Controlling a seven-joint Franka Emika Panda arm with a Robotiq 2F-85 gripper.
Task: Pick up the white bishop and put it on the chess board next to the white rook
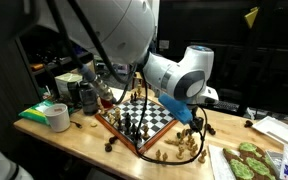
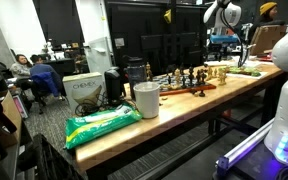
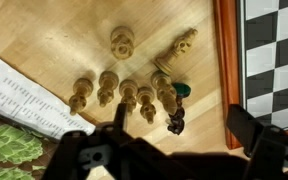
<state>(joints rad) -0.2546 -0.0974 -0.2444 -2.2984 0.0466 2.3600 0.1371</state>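
The cluster's white piece beside the dark one stands below my gripper's open fingers, so my gripper should go down onto it next and close around it.
The chess board [image 1: 110, 121], chequered with a reddish-brown frame, lies mid-table with dark pieces on it; its frame runs down the right of the wrist view [image 3: 227, 60]. Several white pieces [image 3: 124, 95] stand in a cluster on the bare wood beside it, one more [image 3: 122, 42] stands apart, and one [image 3: 179, 45] lies on its side. I cannot tell which is the bishop. A dark piece [image 3: 175, 120] lies by the cluster. My gripper [image 3: 184, 128] [image 1: 194, 125] hangs open and empty above these pieces, right beside the board.
A printed sheet [image 3: 29, 100] and a green patterned mat [image 3: 14, 145] lie right of the pieces. A dark bottle [image 1: 57, 117], a green bag [image 2: 102, 125], a white cup [image 2: 146, 100] and clutter sit at the far table end.
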